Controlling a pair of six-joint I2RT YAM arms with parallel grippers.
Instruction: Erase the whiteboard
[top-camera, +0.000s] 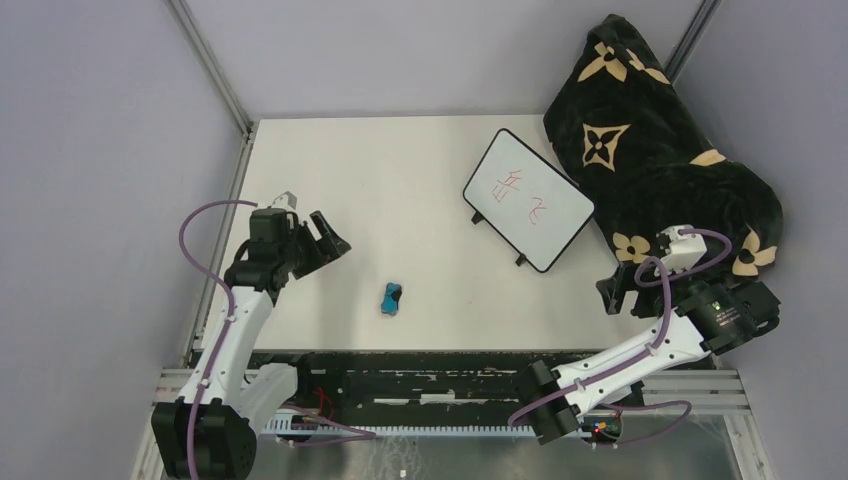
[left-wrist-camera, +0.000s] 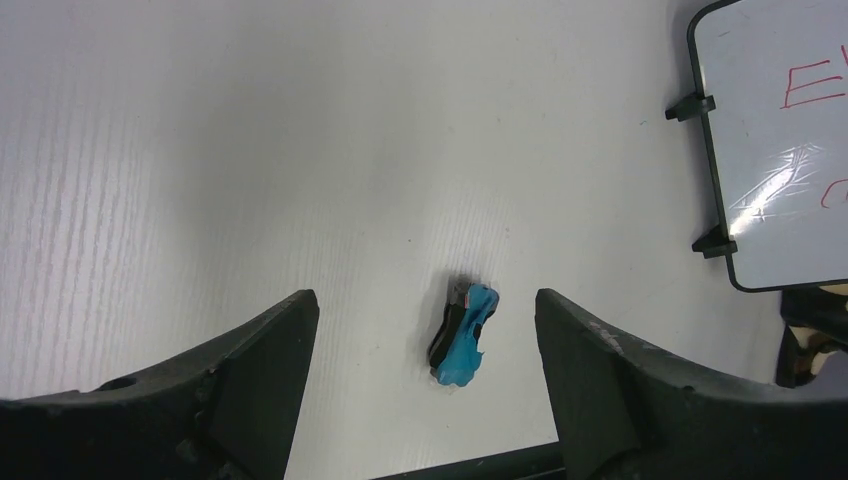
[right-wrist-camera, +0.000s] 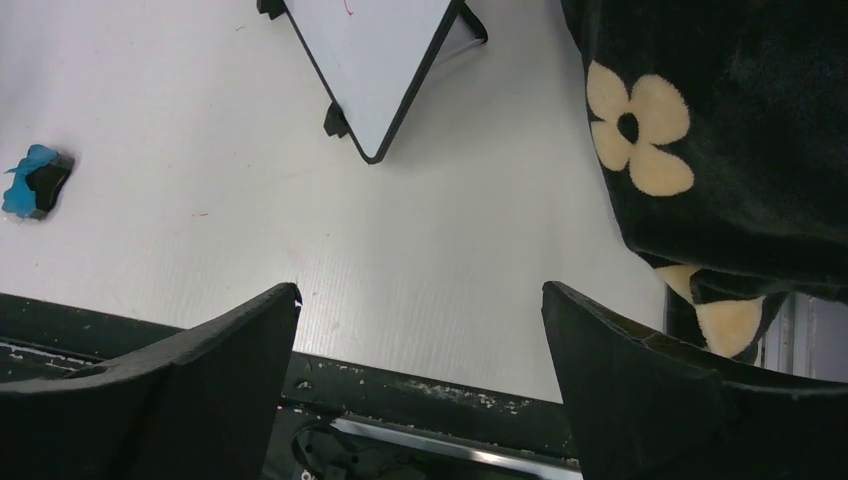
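My left gripper moves to the right in the top view and down around the eraser's middle (top-camera: 391, 298) (left-wrist-camera: 463, 334) next, since the eraser is slimmer across than along.
The whiteboard (top-camera: 528, 198) lies tilted at the back right of the table, with red scribbles on it. It also shows in the left wrist view (left-wrist-camera: 790, 180) and the right wrist view (right-wrist-camera: 375, 50). A small blue and black eraser (top-camera: 391, 298) lies on the table near the front middle. My left gripper (top-camera: 325, 240) is open and empty, to the left of the eraser, which shows between its open jaws but farther out (left-wrist-camera: 465, 332). My right gripper (top-camera: 622, 290) is open and empty near the table's front right edge, below the whiteboard's near corner.
A black blanket with tan flowers (top-camera: 660, 150) is piled at the back right, against the whiteboard's right side, and shows in the right wrist view (right-wrist-camera: 720, 130). A black rail (top-camera: 450, 365) runs along the table's front edge. Grey walls enclose the table.
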